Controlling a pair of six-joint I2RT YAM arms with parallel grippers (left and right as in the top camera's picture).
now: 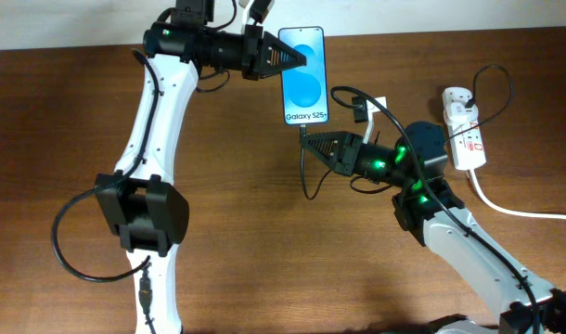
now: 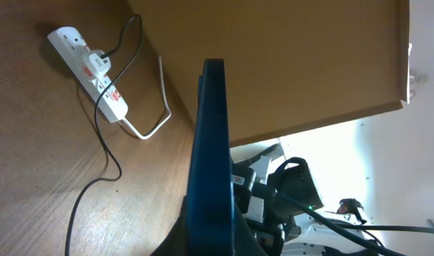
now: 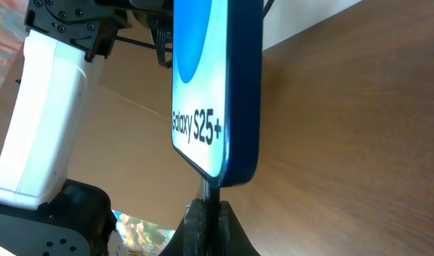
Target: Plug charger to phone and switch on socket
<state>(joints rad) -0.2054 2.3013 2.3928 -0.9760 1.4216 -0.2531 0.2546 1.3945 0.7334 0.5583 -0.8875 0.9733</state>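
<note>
The charger plug meets the bottom edge of the phone (image 1: 304,74). Next, the left gripper moves down and left in the overhead view and releases it on the bare tabletop.
The phone (image 1: 304,74), blue screen reading "Galaxy S25+", is held at its left edge by my left gripper (image 1: 285,59), which is shut on it; in the left wrist view the phone (image 2: 211,156) stands edge-on between the jaws (image 2: 210,235). My right gripper (image 1: 313,141) is shut on the charger plug tip (image 3: 210,195), which touches the phone's bottom edge (image 3: 235,171). The thin black charger cable (image 1: 306,176) loops on the table. The socket (image 1: 464,128) is a white strip with red marks at the far right, with a white adapter (image 1: 459,97) in it.
The socket's thick white cord (image 1: 515,209) runs off the right edge. A small white camera mount is part of my right arm. The left arm's base and black cable loop (image 1: 88,241) sit at the left. The table's back edge runs behind the phone.
</note>
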